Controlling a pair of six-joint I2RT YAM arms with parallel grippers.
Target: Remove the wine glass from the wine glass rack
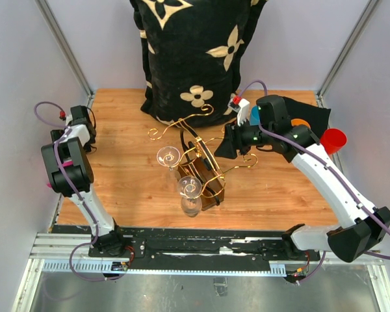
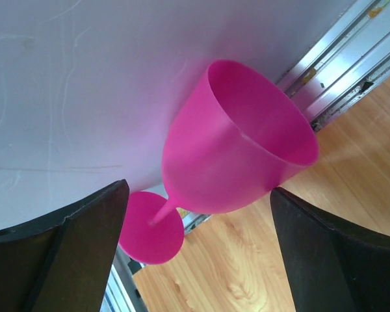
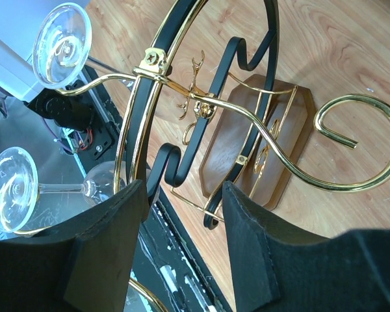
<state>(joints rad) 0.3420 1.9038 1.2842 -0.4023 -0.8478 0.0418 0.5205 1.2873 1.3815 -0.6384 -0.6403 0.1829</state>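
Observation:
My left gripper will move gently to the right in the wrist view and close on the pink goblet's bowl (image 2: pixel 224 159), because that is ahead of it toward that side.
The wine glass rack (image 1: pixel 201 170), gold wire with scroll ends on a dark brown wooden base, stands mid-table. Two clear wine glasses hang upside down on its left arms, one further back (image 1: pixel 168 156) and one nearer the front (image 1: pixel 190 190). My right gripper (image 1: pixel 229 148) is open just right of the rack's top. In the right wrist view its fingers (image 3: pixel 182 218) frame the rack's bars (image 3: pixel 201 107), with the glass feet at upper left (image 3: pixel 64 36) and lower left (image 3: pixel 13 188). My left gripper (image 1: pixel 75 120) is open at the far left wall, facing a pink plastic goblet (image 2: pixel 237 156).
A black cushion with cream flowers (image 1: pixel 195 52) stands behind the rack. A red cup (image 1: pixel 333 140) and black cloth (image 1: pixel 315 116) lie at the right, behind my right arm. White walls enclose three sides; a metal rail (image 1: pixel 201 250) runs along the front.

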